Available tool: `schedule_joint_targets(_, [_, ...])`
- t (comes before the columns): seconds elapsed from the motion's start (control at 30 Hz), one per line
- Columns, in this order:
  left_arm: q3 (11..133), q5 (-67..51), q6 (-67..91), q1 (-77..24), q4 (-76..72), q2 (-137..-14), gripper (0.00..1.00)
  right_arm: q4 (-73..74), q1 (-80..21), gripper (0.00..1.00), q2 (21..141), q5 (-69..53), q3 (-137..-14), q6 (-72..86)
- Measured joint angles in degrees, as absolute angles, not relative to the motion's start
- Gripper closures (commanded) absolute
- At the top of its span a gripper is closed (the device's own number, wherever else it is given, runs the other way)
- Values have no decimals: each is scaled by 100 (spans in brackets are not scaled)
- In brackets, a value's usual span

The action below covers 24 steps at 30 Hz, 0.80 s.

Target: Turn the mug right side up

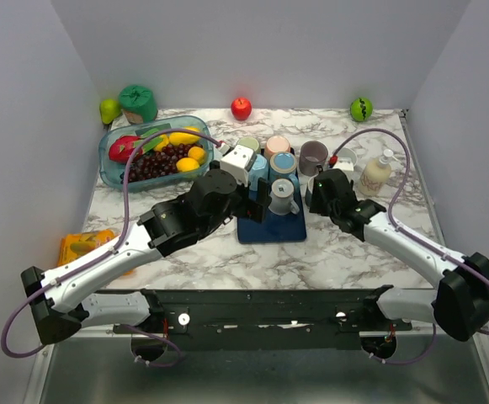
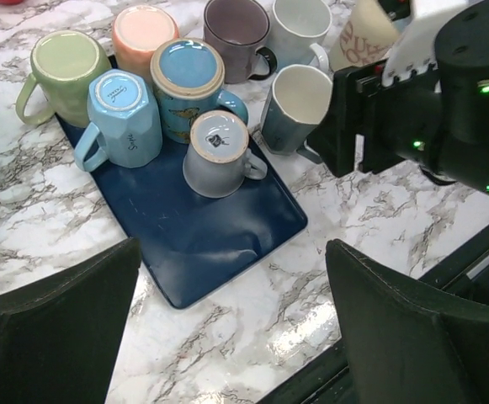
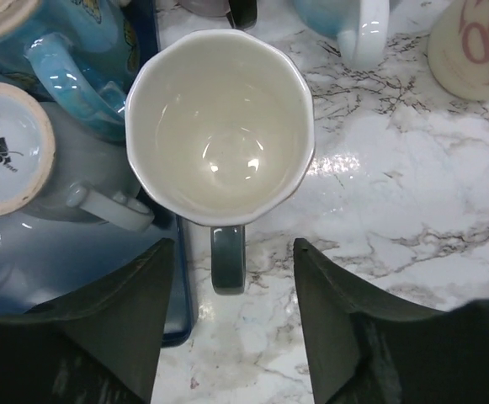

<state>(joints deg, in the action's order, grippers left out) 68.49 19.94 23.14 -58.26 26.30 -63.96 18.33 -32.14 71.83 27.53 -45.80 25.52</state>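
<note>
My left gripper moves to its right in the top view next and lowers open fingers astride the grey mug's handle (image 1: 294,207) (image 2: 257,167), which sticks out below.
A dark grey-green mug (image 3: 219,126) with a cream inside stands upright on the marble just right of the blue tray (image 2: 210,244). Its handle (image 3: 227,257) points toward my right gripper. My right gripper (image 3: 234,250) is open and empty, with the handle lying between its fingers without touching them. The mug also shows in the left wrist view (image 2: 299,105). Several mugs sit upside down on the tray, among them a grey one (image 2: 217,151) and a light blue one (image 2: 122,105). My left gripper (image 2: 231,252) is open and empty above the tray's near corner.
Purple (image 2: 236,25) and white (image 2: 299,21) mugs stand upright to the right of the tray's far end. A bin of fruit (image 1: 151,151) is at the back left, a soap bottle (image 1: 375,172) at the right, a red apple (image 1: 241,108) at the back and an orange packet (image 1: 84,248) at the left.
</note>
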Motion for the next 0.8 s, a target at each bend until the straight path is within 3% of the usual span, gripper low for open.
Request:
schedule_joint_targets(0.37, [7328, 2147, 3155, -5826, 3035, -7631, 1, 3262, -3214, 26, 6034, 2585, -5710, 2891])
schedule_joint_targets(0.8, [9546, 2414, 5022, -5826, 3946, -10514, 1, 4639, -3214, 25, 5028, 2517, -5909, 3301])
